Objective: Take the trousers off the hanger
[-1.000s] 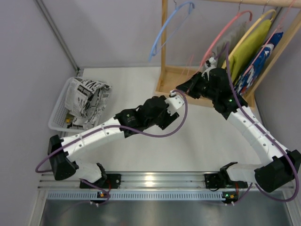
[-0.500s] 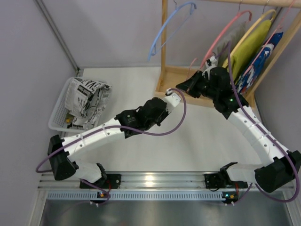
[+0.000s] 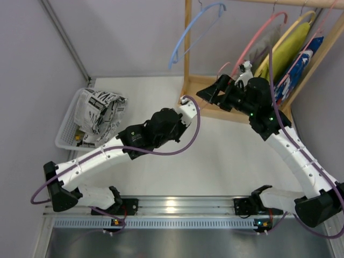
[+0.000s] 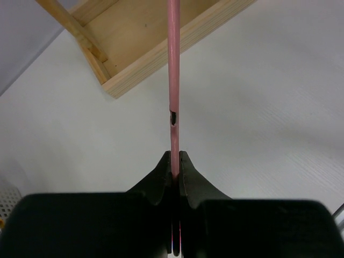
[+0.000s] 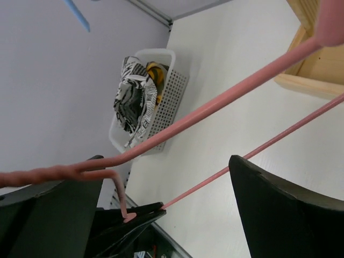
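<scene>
My left gripper should next move up and outward beside the light blue hanger point(image 3: 187, 30), then release the pink-red hanger there, since the trousers point(image 3: 99, 110) already lie in the basket.
The black-and-white printed trousers point(image 3: 99, 110) lie bunched in the white basket point(image 3: 67, 131) at the left, off the hanger; the right wrist view shows them too point(image 5: 131, 99). My left gripper point(image 3: 184, 100) is shut on the thin pink-red hanger's straight bar point(image 4: 173, 91), pinched between its black fingertips point(image 4: 174, 157). My right gripper point(image 3: 210, 92) is open beside the wooden rack base. The hanger's two pink rods point(image 5: 215, 105) run through the wide gap between its fingers point(image 5: 166, 161), and neither finger grips them.
A wooden rack base point(image 3: 201, 81) and post point(image 3: 187, 48) stand at the back. On the rail hang a light blue hanger point(image 3: 193, 29), a thicker salmon-pink hanger point(image 3: 258, 37), olive-and-yellow clothing point(image 3: 285, 51) and a blue printed garment point(image 3: 298, 67). Grey walls close in on both sides.
My left gripper shut on the hanger bar and drew back to the left. My right gripper opened, let go of the hanger and shifted slightly up and back.
</scene>
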Controlling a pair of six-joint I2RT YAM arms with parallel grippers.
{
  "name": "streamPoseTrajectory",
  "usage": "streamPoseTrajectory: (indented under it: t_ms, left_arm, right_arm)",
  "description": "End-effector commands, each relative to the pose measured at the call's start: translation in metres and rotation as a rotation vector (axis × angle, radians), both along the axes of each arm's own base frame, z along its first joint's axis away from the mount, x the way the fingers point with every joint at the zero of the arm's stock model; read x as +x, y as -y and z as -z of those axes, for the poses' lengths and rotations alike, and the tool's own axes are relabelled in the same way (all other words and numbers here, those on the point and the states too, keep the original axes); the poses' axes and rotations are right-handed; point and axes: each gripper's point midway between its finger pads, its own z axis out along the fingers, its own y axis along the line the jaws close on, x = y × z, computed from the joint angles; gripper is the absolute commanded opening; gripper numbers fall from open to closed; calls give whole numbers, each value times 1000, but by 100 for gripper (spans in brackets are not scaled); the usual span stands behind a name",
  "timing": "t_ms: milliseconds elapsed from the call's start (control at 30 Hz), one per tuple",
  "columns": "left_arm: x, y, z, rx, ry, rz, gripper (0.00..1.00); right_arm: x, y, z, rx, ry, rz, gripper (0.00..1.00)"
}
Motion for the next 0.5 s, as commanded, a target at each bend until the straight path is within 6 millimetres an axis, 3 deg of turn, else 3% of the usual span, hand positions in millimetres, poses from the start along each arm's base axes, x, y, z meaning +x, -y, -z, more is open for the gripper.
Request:
streamPoseTrajectory:
  t_ms: [0, 67, 133, 233, 467]
  left_arm:
    - [-6, 7, -28, -78, -7, 27, 0]
    - [-5, 4, -30, -81, -37, 39, 0]
    - [8, -8, -37, -91, -57, 7, 0]
    - [15, -23, -29, -94, -149, -9, 0]
    - [-23, -34, -21, -86, -156, 247, 0]
  right_arm:
    - [-14, 8, -43, 0, 194, -18, 100]
    - [-19, 12, -50, -27, 233, -23, 99]
    - [-27, 19, -61, -43, 277, -22, 100]
    - [-34, 30, -70, -87, 335, -11, 99]
    - [-37, 56, -84, -97, 367, 52, 99]
